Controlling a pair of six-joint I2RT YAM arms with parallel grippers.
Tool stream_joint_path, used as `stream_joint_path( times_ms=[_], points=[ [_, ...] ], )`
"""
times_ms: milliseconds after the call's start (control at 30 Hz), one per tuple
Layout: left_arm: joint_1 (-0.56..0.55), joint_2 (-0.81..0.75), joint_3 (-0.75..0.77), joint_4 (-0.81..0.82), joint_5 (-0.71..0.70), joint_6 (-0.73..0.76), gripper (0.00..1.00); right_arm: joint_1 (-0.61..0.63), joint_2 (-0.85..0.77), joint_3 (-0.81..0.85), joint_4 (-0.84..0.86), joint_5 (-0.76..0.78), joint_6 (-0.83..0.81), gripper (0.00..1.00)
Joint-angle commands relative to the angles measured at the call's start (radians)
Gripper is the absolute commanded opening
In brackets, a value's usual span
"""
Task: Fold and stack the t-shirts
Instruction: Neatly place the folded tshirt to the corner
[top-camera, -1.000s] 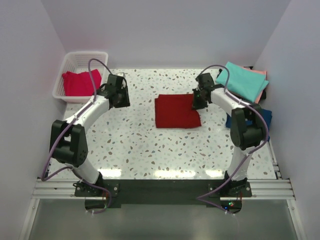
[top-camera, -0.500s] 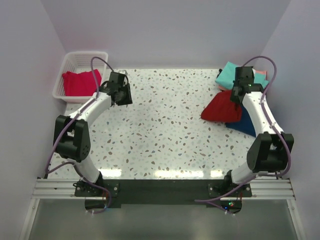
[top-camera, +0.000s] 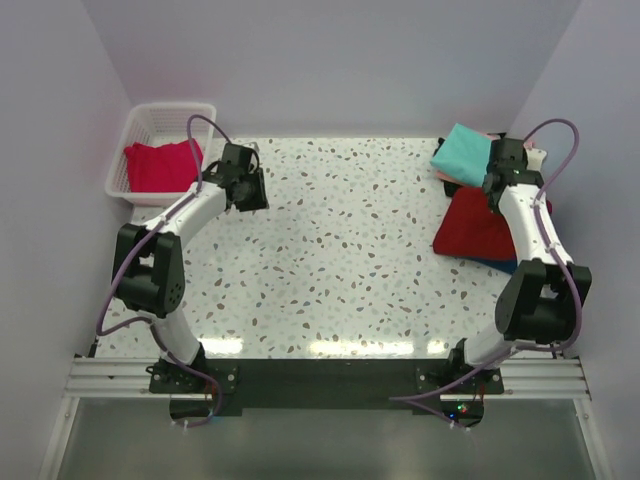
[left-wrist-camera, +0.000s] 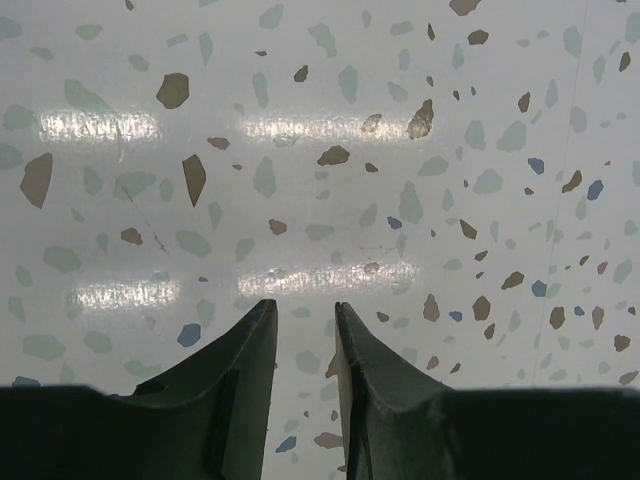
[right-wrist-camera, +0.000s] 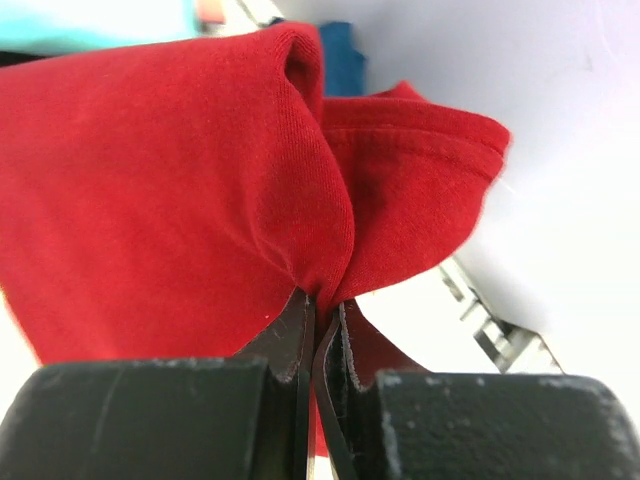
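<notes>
I need to move my right gripper down next, over the navy t-shirt, while the folded dark red t-shirt hangs from its fingers.
My right gripper is shut on the folded dark red t-shirt, holding it at the table's right side over a navy t-shirt. A folded teal t-shirt lies at the back right, on top of a salmon pink one whose edge barely shows. A pinkish-red t-shirt sits in the white basket at the back left. My left gripper hangs over bare table beside the basket, its jaws a little apart with nothing between them.
The speckled tabletop is bounded by white walls at the back and both sides. A metal rail runs along the near edge by the arm bases.
My right gripper has carried the dark red t-shirt from the table's middle to the right side, over the navy one. My left arm has shifted only slightly.
</notes>
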Motion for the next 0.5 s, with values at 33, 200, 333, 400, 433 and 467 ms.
stream_joint_path(
  times_ms=[33, 200, 333, 400, 433, 467],
  points=[
    [0.010, -0.009, 0.024, 0.026, 0.020, -0.004, 0.34, -0.003, 0.085, 0.070, -0.046, 0.268, 0.082, 0.00],
    [0.010, -0.011, 0.015, 0.029, 0.020, -0.006, 0.34, -0.004, 0.164, 0.107, -0.062, 0.386, 0.097, 0.00],
    [0.010, -0.011, 0.012, 0.028, 0.020, -0.006, 0.34, -0.012, 0.207, 0.122, -0.028, 0.449, 0.081, 0.00],
    [0.010, -0.012, 0.009, 0.029, 0.020, -0.007, 0.34, -0.021, 0.241, 0.115, -0.005, 0.477, 0.062, 0.00],
    [0.010, -0.012, 0.007, 0.029, 0.023, -0.009, 0.34, -0.026, 0.258, 0.113, 0.006, 0.478, 0.058, 0.00],
    [0.009, -0.012, 0.006, 0.029, 0.023, -0.010, 0.34, -0.040, 0.275, 0.119, 0.001, 0.484, 0.065, 0.00]
  ],
)
